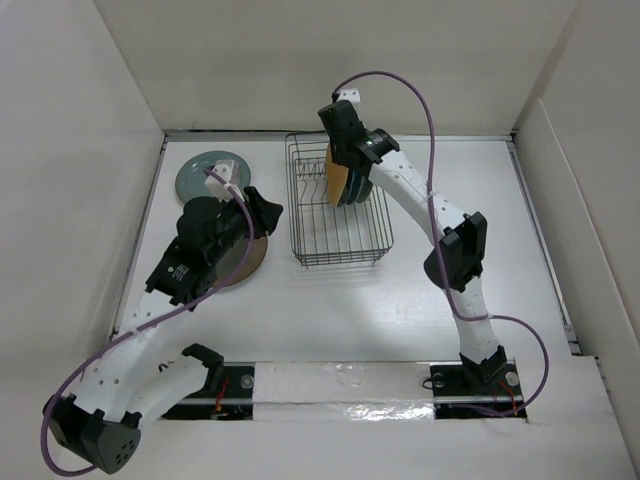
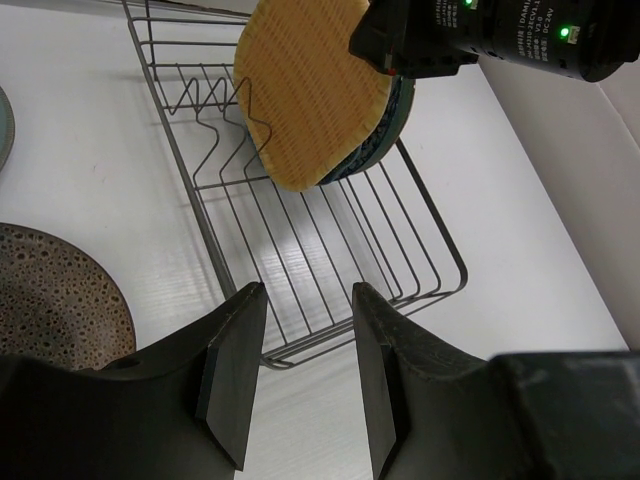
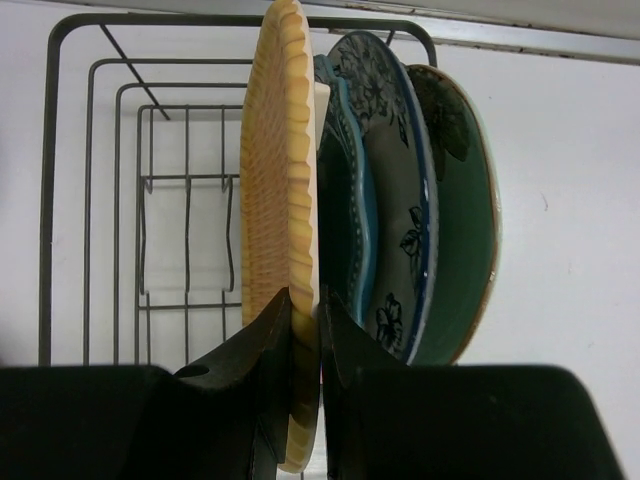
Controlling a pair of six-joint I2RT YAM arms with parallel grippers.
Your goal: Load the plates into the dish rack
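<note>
My right gripper lowers the orange-tan plate slightly into the rack (image 1: pixel 338 255) beside the dark teal plate next and frees its rim, since it stands on edge.
My right gripper (image 3: pixel 305 310) is shut on the rim of the orange-tan plate (image 3: pixel 275 200) and holds it on edge in the black wire dish rack (image 1: pixel 338 255). Beside that plate stand the dark teal scalloped plate (image 3: pixel 345 190), the white blue-floral plate (image 3: pixel 395 200) and the green plate (image 3: pixel 460 220). My left gripper (image 2: pixel 305 375) is open and empty above the table beside the rack's near left corner. The brown plate (image 2: pixel 50 300) lies flat under my left arm. The grey-teal plate (image 1: pixel 205 175) lies flat at the far left.
White walls close in the table on the left, back and right. The rack's left half (image 2: pixel 290 250) holds only upright tines. My right arm (image 1: pixel 440 220) reaches over the table right of the rack.
</note>
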